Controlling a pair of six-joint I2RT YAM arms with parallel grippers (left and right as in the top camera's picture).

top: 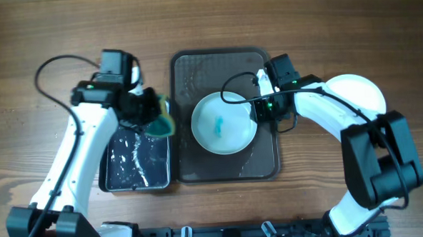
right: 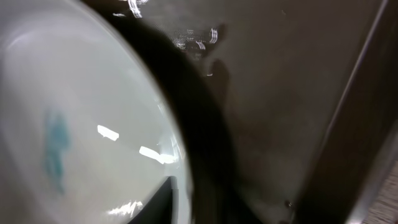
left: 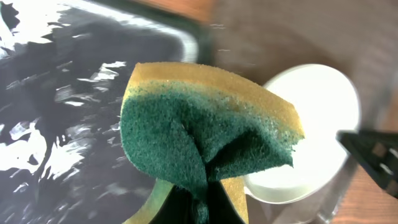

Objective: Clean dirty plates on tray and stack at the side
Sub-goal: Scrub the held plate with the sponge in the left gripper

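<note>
My left gripper holds the sponge (top: 161,121) and needs to wipe the plate's blue smear with it first. Then it needs to go back to the water basin (top: 135,165) below and lower the sponge there to let go of it.
A white plate (top: 206,136) with a blue smear (top: 219,125) lies on the dark tray (top: 216,56). My left gripper (top: 148,113) is shut on a yellow and green sponge (top: 161,121), held above the right edge of the water basin (top: 135,165), left of the plate. In the left wrist view the sponge (left: 205,124) is pinched in the jaws (left: 202,208) with the plate (left: 311,124) beyond. My right gripper (top: 258,111) is shut on the plate's right rim. The right wrist view shows the plate (right: 93,87), the smear (right: 56,146) and one finger over the rim (right: 180,199).
Another white plate (top: 360,90) lies on the table at the right, partly under my right arm. The black basin holds water with bright reflections (left: 62,124). The tray's raised rim (right: 348,124) runs just right of the right gripper.
</note>
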